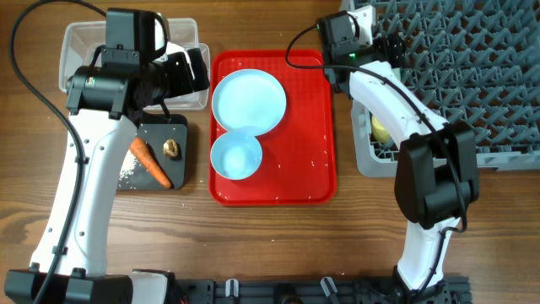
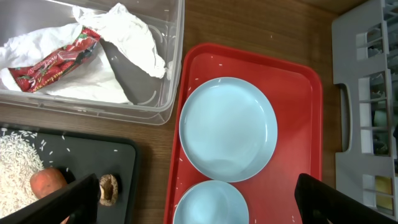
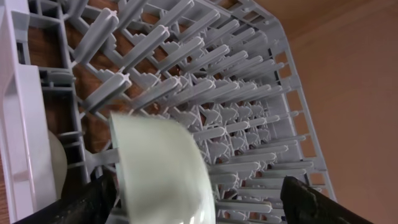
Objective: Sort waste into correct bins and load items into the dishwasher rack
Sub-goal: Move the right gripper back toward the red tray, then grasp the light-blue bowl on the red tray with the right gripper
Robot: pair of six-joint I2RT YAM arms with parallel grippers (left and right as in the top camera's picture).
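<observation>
My right gripper rises next, crosses back over the red tray and lowers onto the light blue bowl's rack-side rim, since the pale green bowl (image 3: 161, 168) stands in the rack.
My left gripper (image 1: 192, 72) (image 2: 198, 185) is open and empty, hovering over the edge of the red tray, between the black tray and the light blue bowl. The clear tub (image 1: 74, 51) (image 2: 155, 112) holds the white tissue (image 2: 134, 40) and the red wrapper (image 2: 59, 59). The black tray (image 1: 181, 135) (image 2: 93, 155) holds the carrot (image 1: 150, 162) (image 2: 46, 182), the brown lump (image 1: 171, 149) (image 2: 110, 188) and rice (image 1: 126, 176) (image 2: 18, 165). The light blue plate (image 1: 249, 100) (image 2: 227, 127) and light blue bowl (image 1: 236, 156) (image 2: 211, 202) sit on the red tray. My right gripper (image 1: 384, 46) (image 3: 198, 183) is open over the dishwasher rack (image 1: 472, 76) (image 3: 205, 81). The pale green bowl (image 3: 161, 168) stands on edge between its fingers, close to the left one. The yellow cup (image 1: 380, 128) is in the rack.
The red serving tray (image 1: 316, 127) (image 2: 298, 93) lies in the middle, with a few rice grains on it. The rack's near wall and handle (image 2: 348, 112) stand just right of it. Bare wood table (image 1: 270, 245) runs along the front.
</observation>
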